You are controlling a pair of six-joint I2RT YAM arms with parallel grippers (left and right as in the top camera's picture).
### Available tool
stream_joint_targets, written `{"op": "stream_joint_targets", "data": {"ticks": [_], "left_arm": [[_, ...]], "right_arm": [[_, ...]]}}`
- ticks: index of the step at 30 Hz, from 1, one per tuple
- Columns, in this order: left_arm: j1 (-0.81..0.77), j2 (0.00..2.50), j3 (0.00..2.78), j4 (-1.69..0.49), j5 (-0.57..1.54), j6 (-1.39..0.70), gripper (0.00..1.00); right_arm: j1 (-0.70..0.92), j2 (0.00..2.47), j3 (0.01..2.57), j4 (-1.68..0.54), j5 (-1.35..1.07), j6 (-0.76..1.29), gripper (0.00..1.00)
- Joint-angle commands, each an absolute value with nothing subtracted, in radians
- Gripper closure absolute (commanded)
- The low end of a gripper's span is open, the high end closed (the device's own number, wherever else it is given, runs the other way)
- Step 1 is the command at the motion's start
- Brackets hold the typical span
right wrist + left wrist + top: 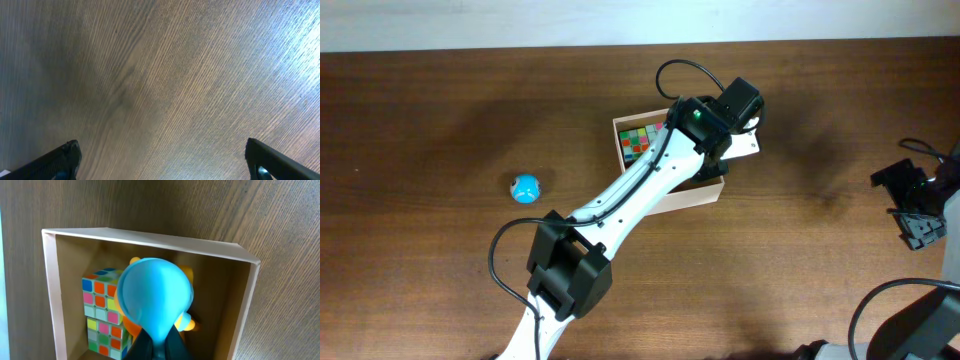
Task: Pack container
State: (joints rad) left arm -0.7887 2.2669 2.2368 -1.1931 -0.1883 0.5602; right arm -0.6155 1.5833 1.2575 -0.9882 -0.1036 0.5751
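Note:
My left gripper will move outward over the container's far corner beside the cube, which shows bare brown, and release the light-blue toy (155,297) there.
The container (150,239) is a shallow cream-walled box with a brown floor; in the overhead view (692,194) my left arm covers much of it. A multicoloured puzzle cube (102,312) lies inside at its left, also seen from above (638,143). My left gripper (159,342) is shut on a rounded light-blue toy (155,297) with orange-yellow parts, held above the box's floor next to the cube. My right gripper (162,160) is open and empty over bare wood, at the far right of the table (912,200).
A small blue and white ball (526,187) lies on the brown wooden table (440,120) left of the container. My left arm (620,205) stretches diagonally from the front edge to the box. A white wall runs along the table's far edge.

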Motion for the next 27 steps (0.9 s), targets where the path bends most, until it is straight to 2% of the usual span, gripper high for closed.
{"op": "stream_joint_targets", "data": {"ticks": [1,10,17,27], "left_arm": [[-0.783,2.272,2.263,-1.198,-0.199,0.576,0.98],[-0.783,2.272,2.263,-1.183,-0.202,0.576,0.98],[-0.781,2.272,2.284,-1.074,-0.405,0.576,0.98],[-0.773,2.272,2.354,-1.032,-0.431,0.645,0.98]], "right_arm": [[-0.615,1.585,1.255,-0.987,-0.105,0.573,0.01],[-0.615,1.585,1.255,-0.987,-0.105,0.573,0.01],[-0.615,1.585,1.255,-0.987,-0.105,0.573,0.01],[-0.615,1.585,1.255,-0.987,-0.105,0.573,0.01]]}}
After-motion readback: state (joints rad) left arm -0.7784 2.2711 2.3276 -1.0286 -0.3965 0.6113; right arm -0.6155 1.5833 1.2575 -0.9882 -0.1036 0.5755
